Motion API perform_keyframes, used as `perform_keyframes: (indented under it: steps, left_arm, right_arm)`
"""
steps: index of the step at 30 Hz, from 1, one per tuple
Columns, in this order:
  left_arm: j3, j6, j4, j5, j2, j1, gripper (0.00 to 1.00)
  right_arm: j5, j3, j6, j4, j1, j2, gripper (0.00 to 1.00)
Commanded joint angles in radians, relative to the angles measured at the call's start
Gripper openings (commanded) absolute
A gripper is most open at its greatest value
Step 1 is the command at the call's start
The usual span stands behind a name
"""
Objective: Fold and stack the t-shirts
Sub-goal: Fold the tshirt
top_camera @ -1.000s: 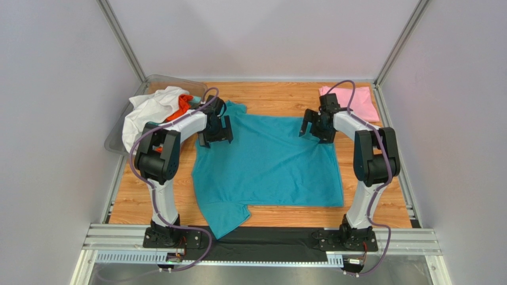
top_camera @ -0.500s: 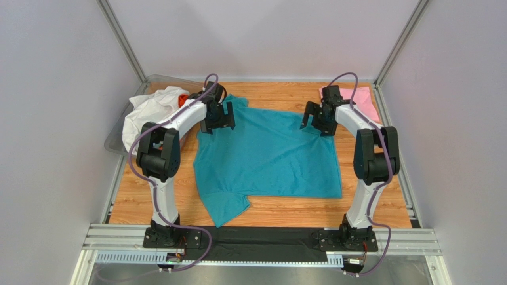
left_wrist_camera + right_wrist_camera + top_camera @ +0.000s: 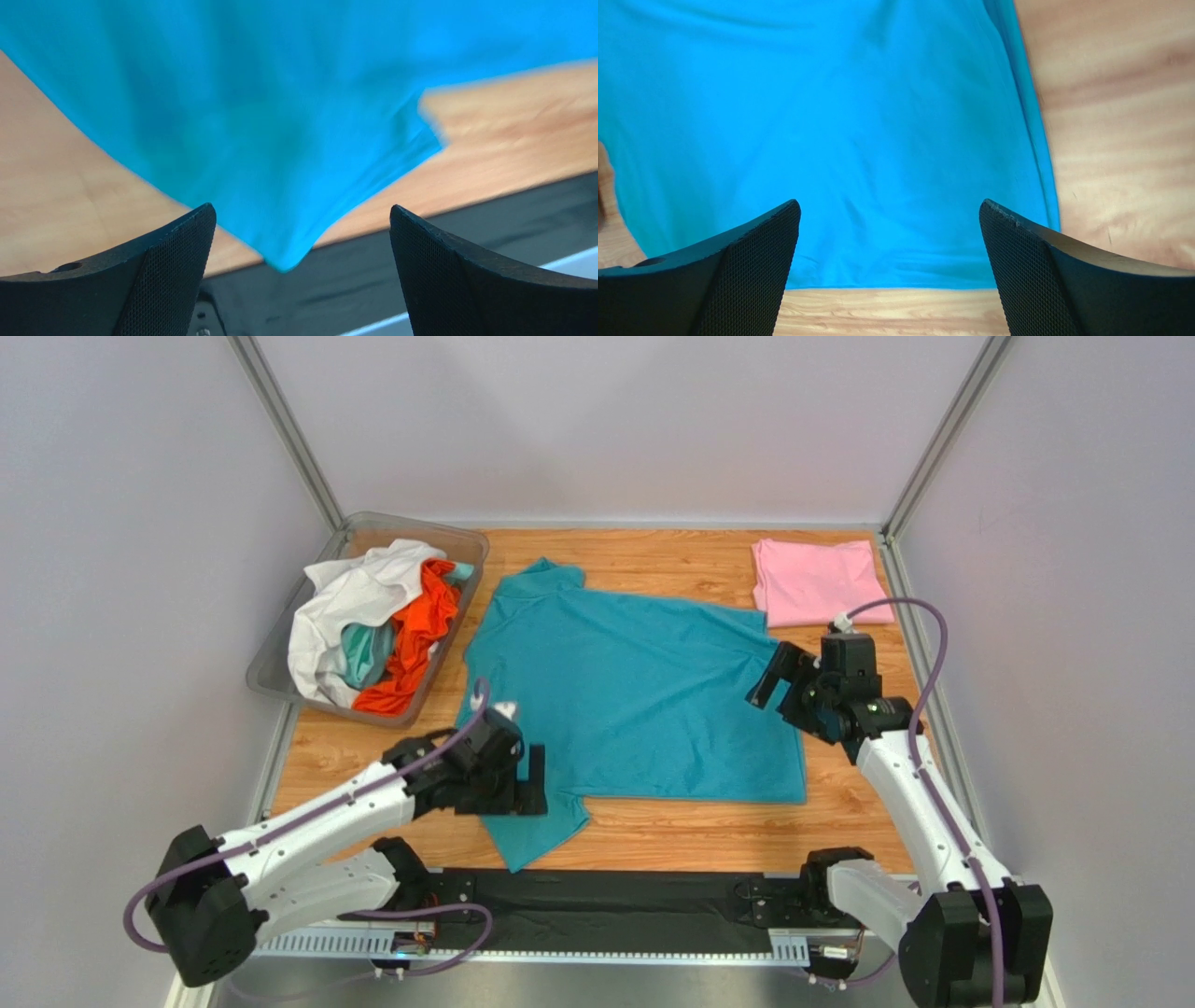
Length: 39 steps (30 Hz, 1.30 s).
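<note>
I will move my left gripper back and down first, then close its fingers to grab the pointed end of the near sleeve, which sticks out over the black strip.
A teal-blue t-shirt (image 3: 638,693) lies spread flat on the middle of the wooden table, one sleeve pointing at the near edge. My left gripper (image 3: 529,779) hovers open over that near sleeve, the sleeve tip (image 3: 284,262) showing between its jaws (image 3: 302,227). Open as well, my right gripper (image 3: 774,679) hangs over the shirt's right edge, above the teal cloth (image 3: 829,105) and its hem; nothing lies between its fingers (image 3: 889,224). A folded pale pink t-shirt (image 3: 818,580) lies at the far right corner.
A clear bin (image 3: 267,672) at the far left holds crumpled white (image 3: 351,588), orange (image 3: 417,623) and light aqua (image 3: 368,647) shirts. A black strip (image 3: 631,896) runs along the table's near edge, also under the sleeve tip in the left wrist view (image 3: 435,245). Grey walls close in both sides.
Both arms have drawn back from the shirt's far edge toward the near side and risen. The left one now sits by the near sleeve, the right one by the right hem.
</note>
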Motion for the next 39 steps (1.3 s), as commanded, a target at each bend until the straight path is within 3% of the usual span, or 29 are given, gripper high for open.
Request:
perform_keyframes:
  steps: [1,5,10,13,18,24,29,39]
  left_arm:
    - [-0.128,-0.260,-0.039,0.028,-0.111,-0.174,1.00]
    - [-0.203,-0.397,-0.091,-0.019,-0.189,-0.300,0.97]
    - [-0.245,-0.428,-0.088,-0.038,-0.160,-0.308,0.83]
    - [-0.219,-0.388,-0.081,-0.030,-0.093,-0.306,0.70]
    - [-0.225,-0.368,-0.053,0.013,-0.041,-0.308,0.60]
    - [-0.268,-0.379,-0.001,0.036,-0.028,-0.311,0.42]
    - [-0.275,-0.376,0.021,0.051,-0.004,-0.312,0.01]
    - [-0.260,-0.373,-0.019,0.024,-0.128,-0.312,0.00]
  right_arm:
    - [0.007,-0.070,0.056,-0.007,-0.015,-0.048,1.00]
    - [-0.045,-0.090,0.059,-0.019,-0.016,-0.042,1.00]
    - [-0.056,-0.113,0.056,-0.020,-0.016,-0.035,1.00]
    - [-0.041,-0.118,0.056,-0.028,-0.016,-0.051,1.00]
    - [-0.012,-0.126,0.050,-0.043,-0.016,-0.069,1.00]
    - [0.059,-0.139,0.085,-0.086,-0.018,-0.094,1.00]
    - [0.146,-0.181,0.186,-0.129,-0.021,-0.193,1.00]
    - [0.100,-0.303,0.396,-0.261,-0.021,-0.425,1.00]
